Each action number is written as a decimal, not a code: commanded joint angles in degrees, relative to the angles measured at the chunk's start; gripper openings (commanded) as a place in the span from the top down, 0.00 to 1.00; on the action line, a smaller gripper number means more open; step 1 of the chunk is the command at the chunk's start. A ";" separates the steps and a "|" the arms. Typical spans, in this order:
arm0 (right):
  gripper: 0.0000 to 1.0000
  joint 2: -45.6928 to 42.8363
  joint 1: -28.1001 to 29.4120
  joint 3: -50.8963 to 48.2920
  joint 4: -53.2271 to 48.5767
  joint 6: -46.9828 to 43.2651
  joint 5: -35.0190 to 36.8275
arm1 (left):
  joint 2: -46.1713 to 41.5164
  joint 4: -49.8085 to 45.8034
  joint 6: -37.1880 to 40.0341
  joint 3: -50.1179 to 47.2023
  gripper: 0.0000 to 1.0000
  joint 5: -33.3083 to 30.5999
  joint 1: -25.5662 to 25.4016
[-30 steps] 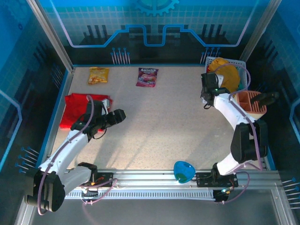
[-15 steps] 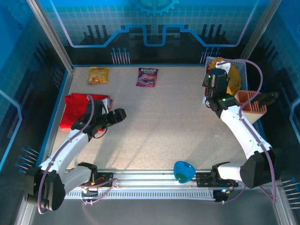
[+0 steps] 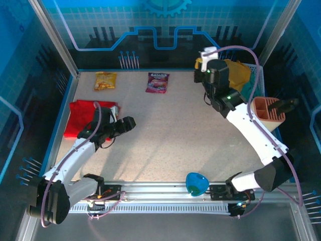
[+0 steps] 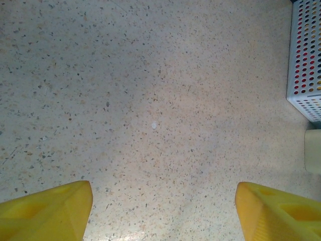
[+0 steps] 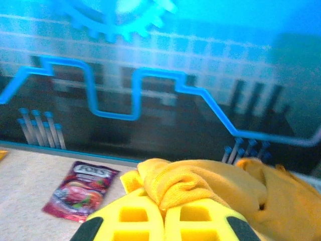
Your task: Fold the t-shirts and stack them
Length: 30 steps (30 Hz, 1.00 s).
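The fold of the yellow t-shirt should go down on the bare middle of the tabletop. Next I should swing my right gripper back toward the base, lower it there and release the fold.
The mustard-yellow t-shirt [image 3: 235, 73] hangs bunched at the back right, partly over the white basket [image 3: 258, 70]. My right gripper [image 3: 203, 64] is raised above the table's far edge and shut on a fold of it. In the right wrist view the yellow cloth [image 5: 200, 181] bulges out between the closed fingertips of the right gripper [image 5: 164, 213]. The red t-shirt [image 3: 83, 116] lies flat at the table's left side. My left gripper [image 3: 128, 123] hovers just right of it, open. In the left wrist view, bare table shows between the spread fingers [image 4: 45, 211] of the left gripper [image 4: 163, 211].
A yellow snack packet [image 3: 105, 80] and a purple one [image 3: 157, 82] lie along the far edge; the purple packet [image 5: 80, 191] is to the left of my right gripper. A terracotta holder [image 3: 268, 110] stands at the right. A blue object [image 3: 196, 183] sits at the front rail. The perforated basket wall [image 4: 306, 60] borders the table.
My right arm has risen and swung left toward the back wall, pulling the mustard-yellow t-shirt up out of the basket. The left arm has not moved.
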 commanded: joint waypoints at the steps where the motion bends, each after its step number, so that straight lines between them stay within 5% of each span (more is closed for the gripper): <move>1: 1.00 2.08 7.66 9.94 -4.08 -9.19 -4.59 | -0.46 1.53 -1.02 -0.12 0.23 1.71 -0.33; 7: 1.00 11.17 25.30 23.11 -12.13 -16.20 -5.57 | -0.21 0.31 -0.14 1.90 0.22 0.75 -0.24; 11: 1.00 15.81 32.48 21.32 -11.32 -14.55 -0.11 | -0.22 -1.24 0.41 3.47 0.22 0.30 0.11; 19: 1.00 12.53 30.90 2.16 -12.02 2.11 4.61 | -1.17 -6.45 2.87 4.08 0.22 -3.48 0.53; 30: 0.94 -8.00 16.36 -26.04 -12.29 11.77 -8.30 | 0.95 -5.73 3.17 4.31 0.27 -5.23 0.64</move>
